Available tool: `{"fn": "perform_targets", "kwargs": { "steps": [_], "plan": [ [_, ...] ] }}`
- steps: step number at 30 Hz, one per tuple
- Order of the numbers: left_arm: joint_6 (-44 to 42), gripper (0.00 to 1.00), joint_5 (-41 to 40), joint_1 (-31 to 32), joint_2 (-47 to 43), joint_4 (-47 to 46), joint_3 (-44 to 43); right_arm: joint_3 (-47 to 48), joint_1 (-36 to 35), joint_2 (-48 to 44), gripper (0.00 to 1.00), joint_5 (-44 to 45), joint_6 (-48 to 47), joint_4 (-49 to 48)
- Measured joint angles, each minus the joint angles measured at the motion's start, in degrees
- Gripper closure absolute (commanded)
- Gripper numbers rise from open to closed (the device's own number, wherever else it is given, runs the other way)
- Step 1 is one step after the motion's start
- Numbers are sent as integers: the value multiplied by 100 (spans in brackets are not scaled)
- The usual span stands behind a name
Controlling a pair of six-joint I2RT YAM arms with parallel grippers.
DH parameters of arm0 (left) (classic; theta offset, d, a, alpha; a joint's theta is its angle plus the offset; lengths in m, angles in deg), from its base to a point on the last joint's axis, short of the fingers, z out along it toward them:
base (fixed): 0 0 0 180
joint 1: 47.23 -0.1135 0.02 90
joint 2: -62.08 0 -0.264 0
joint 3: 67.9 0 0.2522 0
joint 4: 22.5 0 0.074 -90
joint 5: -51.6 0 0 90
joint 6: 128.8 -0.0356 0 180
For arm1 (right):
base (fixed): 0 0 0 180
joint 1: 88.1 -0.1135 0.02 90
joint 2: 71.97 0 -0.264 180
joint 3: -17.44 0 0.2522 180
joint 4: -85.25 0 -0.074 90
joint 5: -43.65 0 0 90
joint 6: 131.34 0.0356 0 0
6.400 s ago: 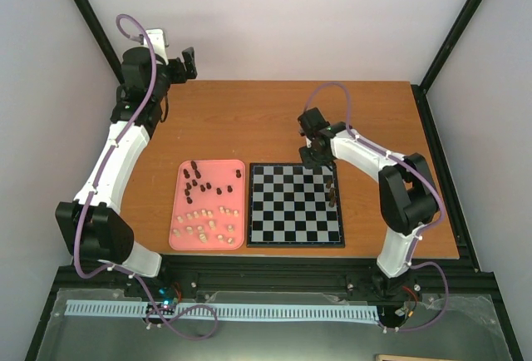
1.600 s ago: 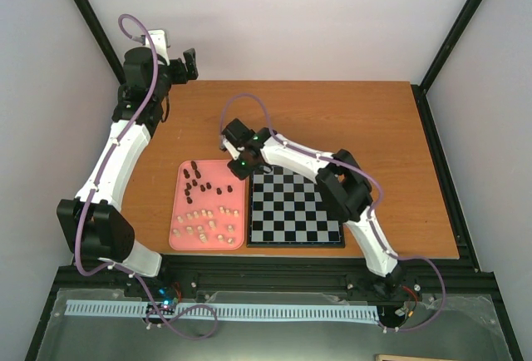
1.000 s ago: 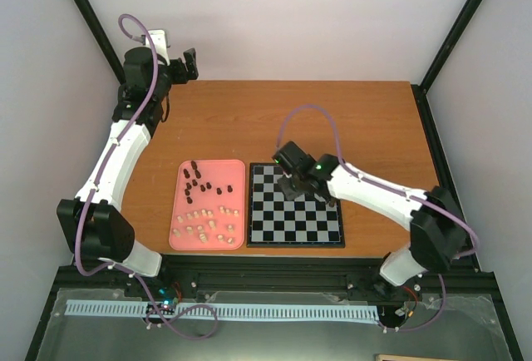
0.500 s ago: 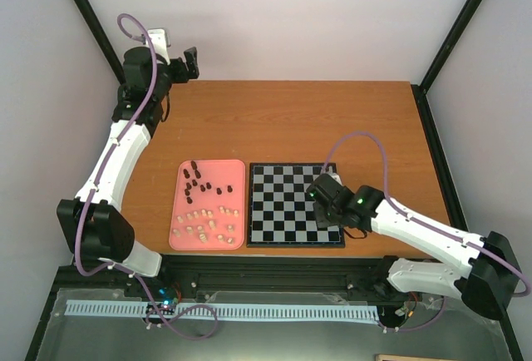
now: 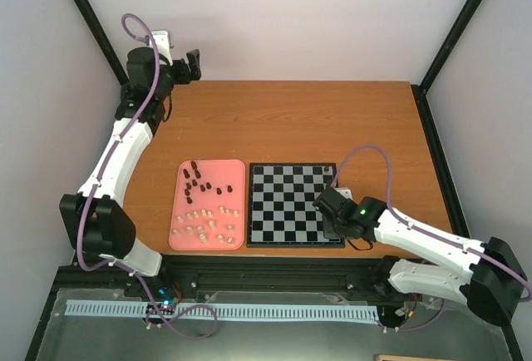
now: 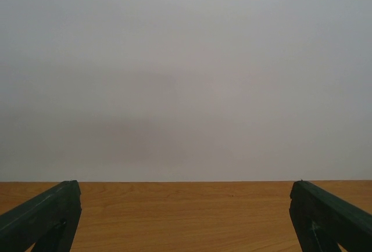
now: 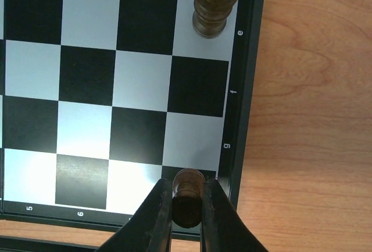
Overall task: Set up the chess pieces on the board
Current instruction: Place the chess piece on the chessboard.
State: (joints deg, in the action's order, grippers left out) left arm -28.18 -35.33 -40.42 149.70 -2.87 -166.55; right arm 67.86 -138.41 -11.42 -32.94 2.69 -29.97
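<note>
The dark brown chess piece [image 7: 187, 191] still hangs above the board's near corner square [image 7: 168, 173], so the robot's right gripper should next lower it, stand it there and release it.
The board [image 5: 287, 203] of black and pale grey checks lies on the wooden table. My right gripper [image 7: 187, 205] is shut on a dark brown chess piece [image 7: 187, 191] over the board's near right corner square; in the top view the gripper [image 5: 330, 215] covers that corner. Another dark piece [image 7: 215, 2] stands upright on the right edge file further up the board [image 7: 87, 78]. Dark chess pieces [image 5: 199, 182] and cream chess pieces [image 5: 204, 221] lie in the pink tray. My left gripper [image 5: 191, 63] is open, raised at the table's far left, holding nothing.
The pink rounded tray [image 5: 238, 236] sits just left of the board. The left wrist view shows only bare table [image 6: 186, 217] and a grey wall. Black frame posts stand at the back corners.
My right arm went from the board's far right to the pink tray, took a dark piece, and swung back across the board to its near right corner. The left arm barely moved.
</note>
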Motion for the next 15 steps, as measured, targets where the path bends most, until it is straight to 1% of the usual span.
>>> {"fn": "perform_targets", "kwargs": {
  "steps": [5, 15],
  "plan": [
    [7, 0, 0, 0, 26, -2, -31, -74, 0, -216, 95, -22, 127, -55],
    [7, 0, -2, 0, 55, 4, -68, -284, 0, -168, 94, -127, 186, -249]
  ]
}}
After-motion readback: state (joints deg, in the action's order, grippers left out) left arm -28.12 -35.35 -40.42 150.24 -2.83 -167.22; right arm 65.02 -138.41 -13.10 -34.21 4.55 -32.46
